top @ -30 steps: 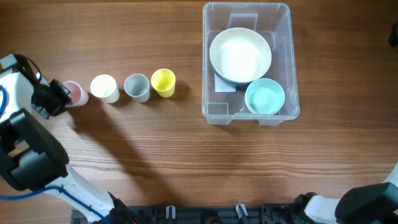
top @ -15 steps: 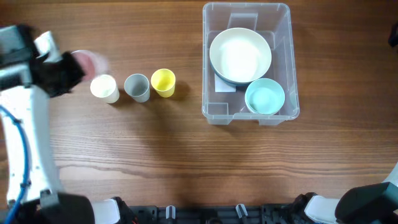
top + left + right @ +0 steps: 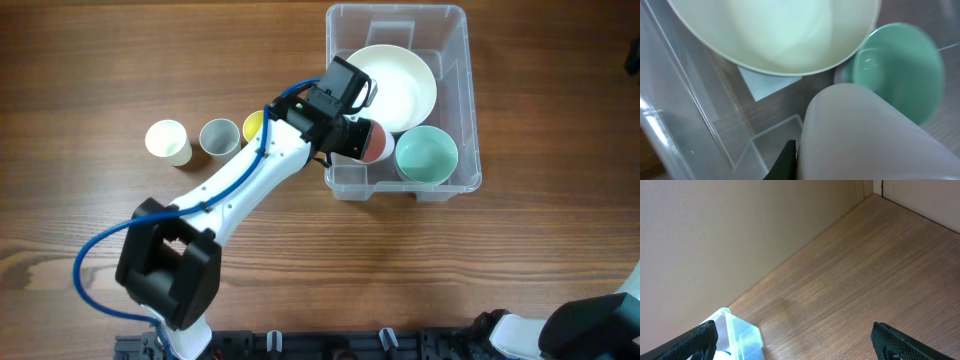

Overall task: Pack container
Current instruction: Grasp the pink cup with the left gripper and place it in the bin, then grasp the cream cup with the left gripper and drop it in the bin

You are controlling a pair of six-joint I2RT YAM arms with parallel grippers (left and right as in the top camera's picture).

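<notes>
Next, my left gripper lowers the pink cup into the container's near corner (image 3: 353, 175) (image 3: 778, 139) beside the green bowl and releases it, as that corner's bottom is still bare.
The clear plastic container (image 3: 455, 30) stands at the back right of the table. It holds a large white bowl (image 3: 400, 85) and a small mint-green bowl (image 3: 428, 157). My left gripper (image 3: 362, 140) is shut on a pink cup (image 3: 375, 143) and holds it over the container's front left part, beside the green bowl. In the left wrist view the pink cup (image 3: 865, 135) fills the foreground above the container floor (image 3: 765, 107), with the white bowl (image 3: 780, 30) and green bowl (image 3: 900, 65) behind. My right gripper (image 3: 795, 345) is open and empty, far off to the right.
A cream cup (image 3: 168, 141), a grey cup (image 3: 220, 138) and a yellow cup (image 3: 252, 125) stand in a row left of the container. The left arm crosses over the yellow cup. A corner of the container (image 3: 742, 332) shows in the right wrist view.
My left gripper lifted the pink cup from the far left of the row and carried it right, to over the container. The right arm has not moved.
</notes>
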